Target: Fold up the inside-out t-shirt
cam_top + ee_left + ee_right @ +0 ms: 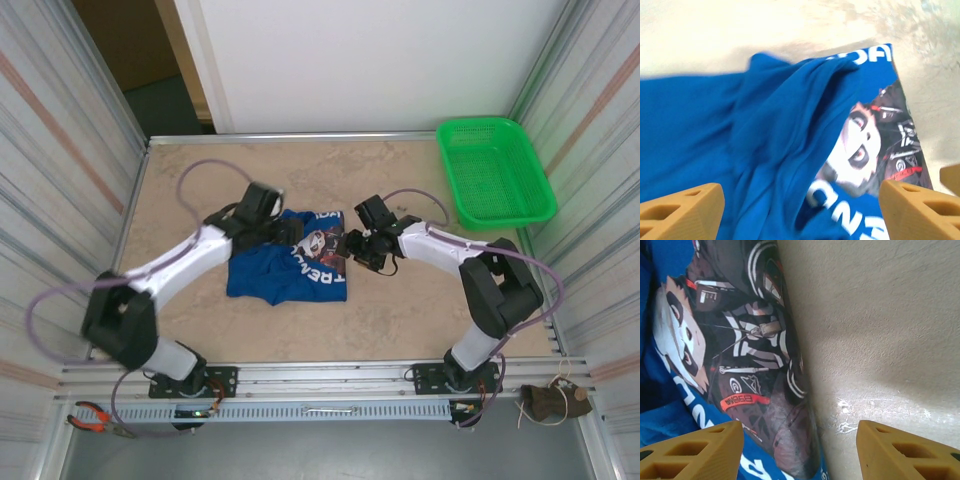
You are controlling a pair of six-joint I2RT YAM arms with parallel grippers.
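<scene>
I should lower the open fingers of my right gripper onto the t-shirt's printed side edge [345,258] [806,386] next and close them on it. That edge is just below my gripper, between the fingers.
The t-shirt [280,275] lies bunched in a rough rectangle at the middle of the table, royal blue with a printed white face, dark graphic and white letters on its right part. My left gripper [298,232] hovers over the shirt's upper edge. In the left wrist view its jaws [800,200] stand wide open above rumpled blue folds [765,130], with nothing between them. My right gripper [355,245] is at the shirt's right edge. Its tan fingers are open [800,440] and straddle the printed hem [740,340] and bare table.
A green mesh basket [495,170] stands at the back right corner. The beige tabletop [400,310] is walled on the left, right and back. Red-handled pliers [95,418] lie off the table by the front rail at the left.
</scene>
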